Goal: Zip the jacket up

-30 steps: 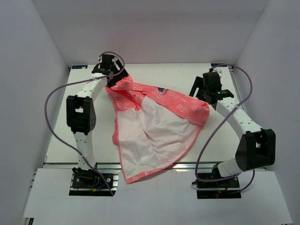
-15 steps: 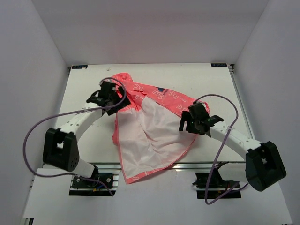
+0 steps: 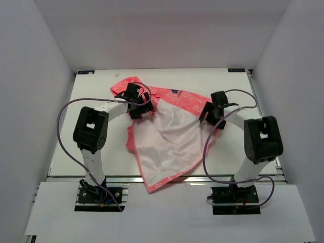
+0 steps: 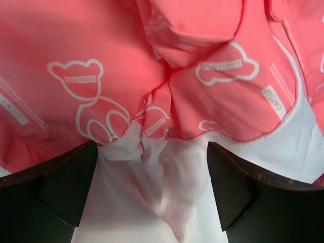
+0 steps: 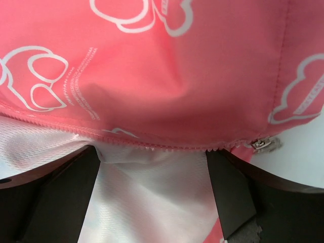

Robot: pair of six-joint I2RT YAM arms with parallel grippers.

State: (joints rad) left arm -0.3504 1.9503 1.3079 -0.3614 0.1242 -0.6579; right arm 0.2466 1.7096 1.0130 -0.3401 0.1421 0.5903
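Note:
My right gripper should move back onto the near corner [image 3: 154, 186] of the jacket [image 3: 178, 98], which is lying spread open. That corner is to the gripper's left in the top view.
The coral-pink jacket [image 3: 178, 98] lies open on the white table, its white lining [image 3: 167, 136] facing up and its hem hanging over the near edge. My left gripper [image 3: 137, 105] is low over the upper left part of the jacket. In the left wrist view it [image 4: 152, 195] is open, with bunched lining [image 4: 147, 177] between the fingers. My right gripper [image 3: 209, 113] is at the jacket's right front edge. In the right wrist view it [image 5: 152, 197] is open over the lining, just below the zipper teeth [image 5: 152, 144]. The metal zipper slider [image 5: 264, 145] sits at the right.
The white table [image 3: 91, 86] sits between white walls on three sides. Purple cables [image 3: 63, 109] loop from both arms. A metal rail [image 3: 202, 178] runs along the near table edge.
Both grippers have moved onto the jacket: the left one to the right, the right one down. The jacket has shifted, its hem now lying further right.

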